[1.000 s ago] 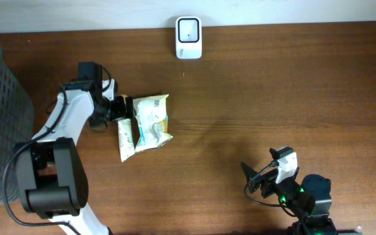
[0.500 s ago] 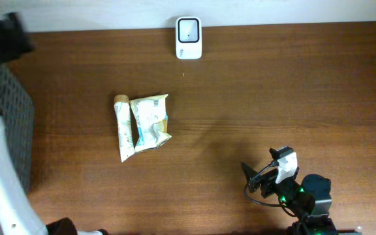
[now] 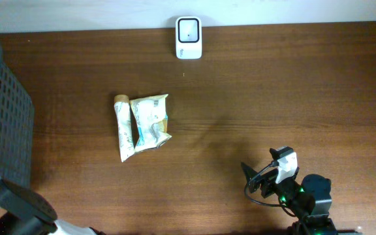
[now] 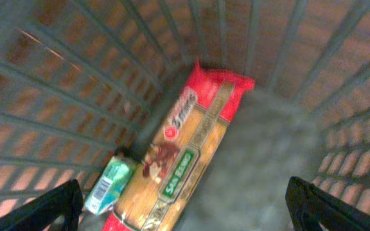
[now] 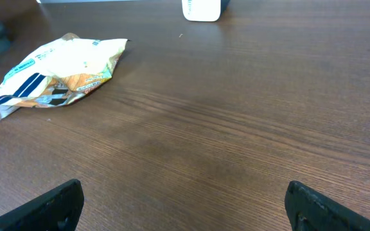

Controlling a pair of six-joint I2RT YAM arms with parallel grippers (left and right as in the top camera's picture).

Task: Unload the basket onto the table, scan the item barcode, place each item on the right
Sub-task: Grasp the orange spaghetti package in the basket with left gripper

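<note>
Next, my left gripper comes down to the middle of the red and yellow package (image 4: 185,154), and the fingers turn to straddle its narrow width, since it lies slantwise.
The white barcode scanner (image 3: 188,37) stands at the table's far edge, also seen as the scanner (image 5: 201,9) in the right wrist view. Two items lie left of centre: a narrow cream packet (image 3: 124,128) and a cream snack bag (image 3: 150,121), the bag (image 5: 56,67) lying flat. My left gripper (image 4: 185,208) hangs open inside the grey basket (image 4: 288,51), above a red and yellow package (image 4: 185,154) and a small green carton (image 4: 111,186). It holds nothing. My right gripper (image 3: 253,177) rests open and empty at the near right, far from the items.
The grey basket (image 3: 8,124) stands at the table's left edge. Part of my left arm (image 3: 18,207) shows at the near left corner. Bare brown wood lies between the packets and the right gripper (image 5: 185,205).
My left arm has left the two packets on the table and swung left over the basket. The packets have stayed where they were. The right arm has not moved.
</note>
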